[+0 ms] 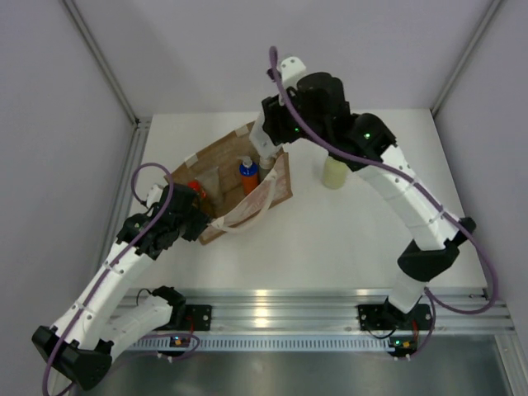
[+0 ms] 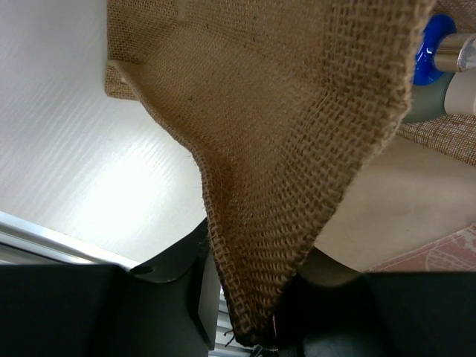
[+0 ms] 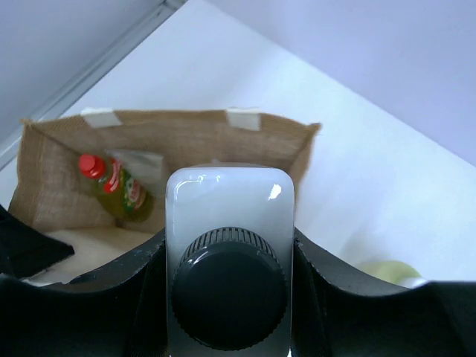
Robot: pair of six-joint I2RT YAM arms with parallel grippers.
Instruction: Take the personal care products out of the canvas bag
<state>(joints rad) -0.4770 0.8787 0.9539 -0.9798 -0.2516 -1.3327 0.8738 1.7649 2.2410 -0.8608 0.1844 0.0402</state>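
I should move my right gripper past the bag's rim toward the pale yellow-green bottle (image 1: 334,173) next, and then down between the bag and that bottle.
The brown canvas bag (image 1: 223,186) stands open on the table. My left gripper (image 1: 194,221) is shut on its near corner, and the jute cloth (image 2: 282,186) hangs between my fingers. My right gripper (image 1: 266,136) is above the bag's far end, shut on a white bottle with a black cap (image 3: 229,245). Inside the bag are a blue-orange bottle (image 1: 248,176) and a yellow bottle with a red cap (image 3: 117,186). A pale yellow-green bottle (image 1: 334,173) stands on the table to the right of the bag.
Grey enclosure walls stand at the left, right and back. A metal rail (image 1: 289,301) runs along the table's near edge. The off-white handle (image 1: 252,216) droops over the bag's near right side.
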